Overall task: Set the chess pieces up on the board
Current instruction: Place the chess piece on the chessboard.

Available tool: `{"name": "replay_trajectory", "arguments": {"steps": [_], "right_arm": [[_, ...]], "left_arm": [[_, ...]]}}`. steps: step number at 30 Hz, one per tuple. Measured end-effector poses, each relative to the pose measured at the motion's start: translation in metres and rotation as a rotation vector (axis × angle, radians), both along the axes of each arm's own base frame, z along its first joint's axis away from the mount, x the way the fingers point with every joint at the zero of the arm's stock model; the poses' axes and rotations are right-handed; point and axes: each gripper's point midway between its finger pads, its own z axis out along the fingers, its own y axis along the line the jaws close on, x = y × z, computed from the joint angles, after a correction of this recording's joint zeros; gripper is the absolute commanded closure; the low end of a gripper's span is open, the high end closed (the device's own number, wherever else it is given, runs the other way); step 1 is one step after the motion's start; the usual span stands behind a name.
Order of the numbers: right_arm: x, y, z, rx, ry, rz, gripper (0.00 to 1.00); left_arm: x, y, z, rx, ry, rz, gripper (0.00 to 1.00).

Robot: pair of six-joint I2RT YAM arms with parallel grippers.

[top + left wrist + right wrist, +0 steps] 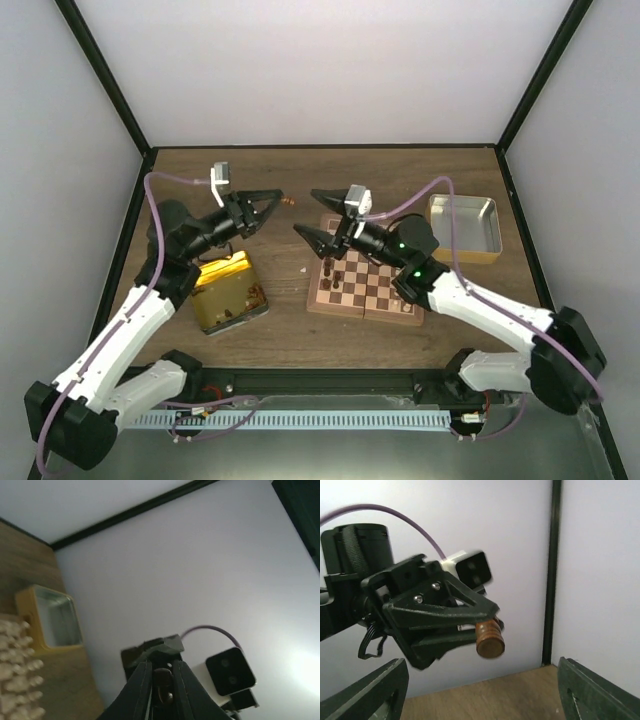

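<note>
My left gripper turns its fingers downward next and brings the piece down onto the board's far corner [332, 227] by the dark pieces to release it, as its base points sideways.
My left gripper [274, 203] is raised above the table and shut on a dark brown chess piece [289, 200]. In the left wrist view the piece [166, 686] sits between the closed fingers. In the right wrist view its round base [490, 643] faces the camera. My right gripper [316, 217] is wide open and empty. It faces the left gripper, just right of the piece, over the board's far left corner. Its fingers [372, 690] frame the bottom of the right wrist view. The checkered board [385, 290] carries several dark pieces [331, 268] on its left side. Blurred pale pieces [17, 672] show in the left wrist view.
A shiny gold tin [228, 290] lies left of the board, under the left arm. An open tin with a silver inside [464, 227] stands at the back right; it also shows in the left wrist view [51, 621]. White walls with black frame posts surround the table.
</note>
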Motion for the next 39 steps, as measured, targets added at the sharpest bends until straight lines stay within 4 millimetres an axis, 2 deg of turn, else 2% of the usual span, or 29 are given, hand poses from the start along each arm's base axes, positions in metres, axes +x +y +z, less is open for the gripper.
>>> {"name": "replay_trajectory", "arguments": {"steps": [4,7,9,13,17,20,23,27,33,39], "right_arm": [[0.006,-0.023,0.006,0.021,0.183,-0.086,0.17],[0.021,-0.044,0.001,0.041,0.364,-0.209,0.17],[0.036,-0.057,-0.013,0.051,0.491,-0.306,0.17],[0.062,-0.098,-0.065,0.072,0.787,-0.559,0.18],[0.059,-0.138,-0.099,0.121,0.921,-0.721,0.18],[0.052,-0.158,-0.104,0.161,0.946,-0.779,0.17],[0.047,-0.174,-0.099,0.205,0.949,-0.823,0.17],[0.04,-0.19,-0.089,0.261,0.936,-0.848,0.17],[0.033,-0.203,-0.095,0.285,0.935,-0.878,0.16],[0.033,-0.207,-0.104,0.272,0.939,-0.9,0.16]], "left_arm": [[0.015,0.005,0.007,0.185,-0.156,0.105,0.96],[0.037,0.006,-0.008,0.355,-0.21,0.184,0.96],[0.054,0.001,-0.034,0.476,-0.197,0.214,0.96],[0.084,-0.017,-0.115,0.753,-0.104,0.215,0.96],[0.094,-0.04,-0.194,1.011,-0.061,0.15,0.96],[0.095,-0.055,-0.224,1.126,-0.084,0.097,0.96],[0.102,-0.07,-0.236,1.184,-0.123,0.069,0.96],[0.122,-0.085,-0.241,1.228,-0.166,0.077,0.96],[0.142,-0.092,-0.273,1.322,-0.164,0.079,0.96],[0.143,-0.094,-0.305,1.38,-0.146,0.031,0.96]]}}
